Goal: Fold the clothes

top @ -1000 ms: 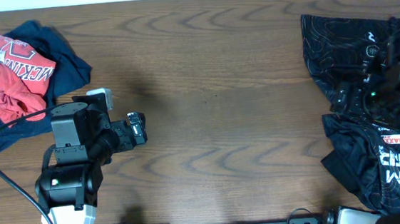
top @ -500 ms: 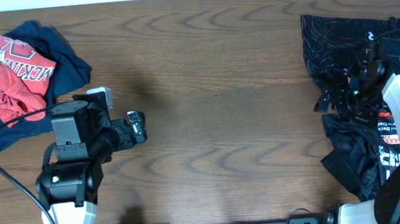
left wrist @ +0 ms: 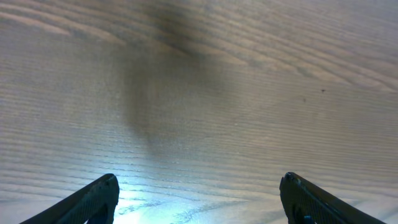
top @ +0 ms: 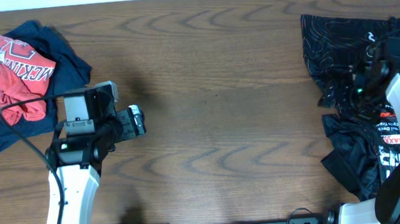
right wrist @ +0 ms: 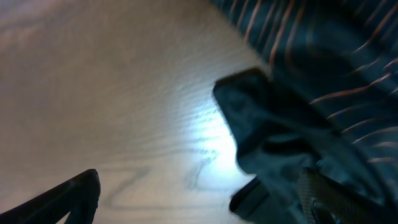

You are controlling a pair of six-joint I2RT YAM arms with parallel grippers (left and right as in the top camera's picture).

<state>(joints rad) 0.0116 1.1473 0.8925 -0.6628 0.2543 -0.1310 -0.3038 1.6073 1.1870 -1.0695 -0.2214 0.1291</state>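
The gap between the right gripper's fingers shows mostly bare wood, so the right gripper will next move outward and down onto the jersey's contour-lined edge.
A black cycling jersey with thin contour lines and small logos lies crumpled at the table's right edge. My right gripper hangs over its left edge, jaws open; in the right wrist view the jersey fills the right side, with its edge between my right gripper's open fingers. A red shirt lies on a navy garment at the far left. My left gripper is open and empty over bare wood, and its fingers show spread wide in the left wrist view.
The wooden table stretches between the two clothes piles. A black cable runs from the left arm across the navy garment. The table's far edge runs along the top of the overhead view.
My left arm has come down a little, staying near the same spot. My right gripper has moved down and a little left over the jersey's left edge.
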